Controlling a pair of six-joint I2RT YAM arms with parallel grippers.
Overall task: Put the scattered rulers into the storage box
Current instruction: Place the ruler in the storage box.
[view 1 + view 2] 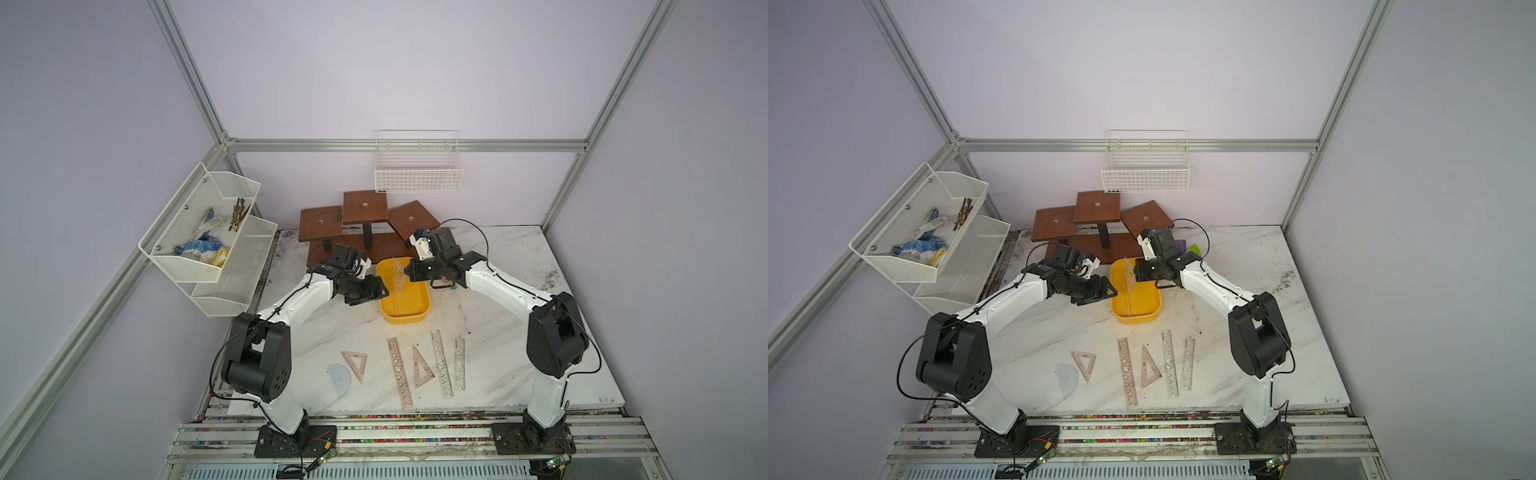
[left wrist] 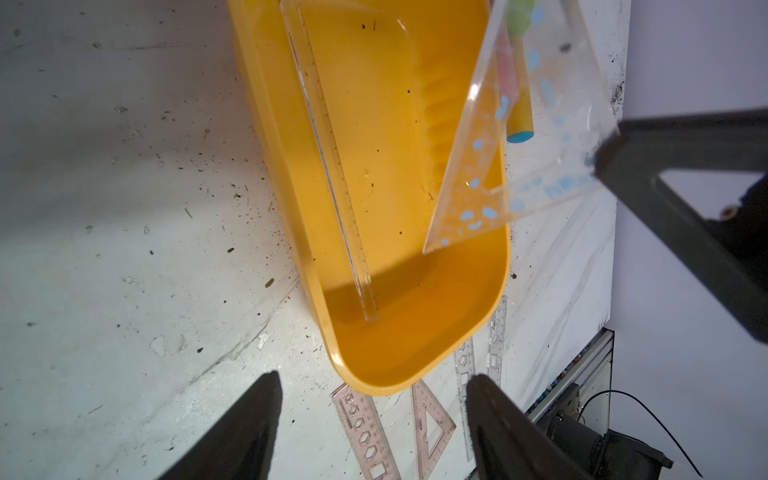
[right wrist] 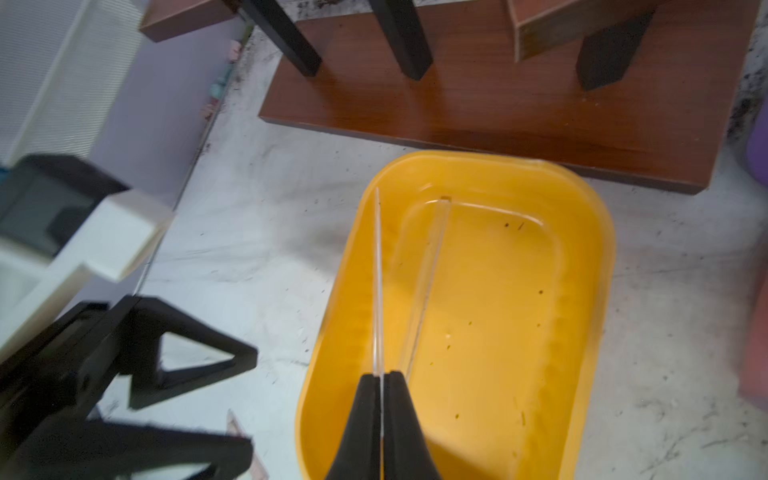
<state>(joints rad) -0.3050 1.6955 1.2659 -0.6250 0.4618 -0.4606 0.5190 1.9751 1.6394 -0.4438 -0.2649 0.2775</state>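
Observation:
I should next lower the upright set square in my right gripper onto the bare bottom of the box below, next to the clear ruler, and let go of it there.
The yellow storage box [image 1: 405,320] [image 1: 1136,321] stands mid-table with a clear straight ruler [image 2: 332,166] [image 3: 428,282] lying inside. My right gripper [image 1: 409,272] [image 3: 381,376] is shut on a clear triangular set square [image 1: 398,274] [image 2: 478,174], held upright on edge over the box. My left gripper [image 1: 384,291] [image 2: 374,378] hovers open and empty beside the box's left rim. On the table nearer the front lie several rulers: a bluish protractor [image 1: 338,380], a pink set square [image 1: 355,363], a long pink stencil [image 1: 400,372], another set square [image 1: 422,368] and two clear straightedges [image 1: 441,363].
A brown wooden stand [image 1: 365,224] sits just behind the box. A white wire basket [image 1: 417,170] hangs on the back wall and white mesh shelves [image 1: 203,237] on the left wall. Purple and green toy shovels [image 1: 1185,248] lie behind the right arm.

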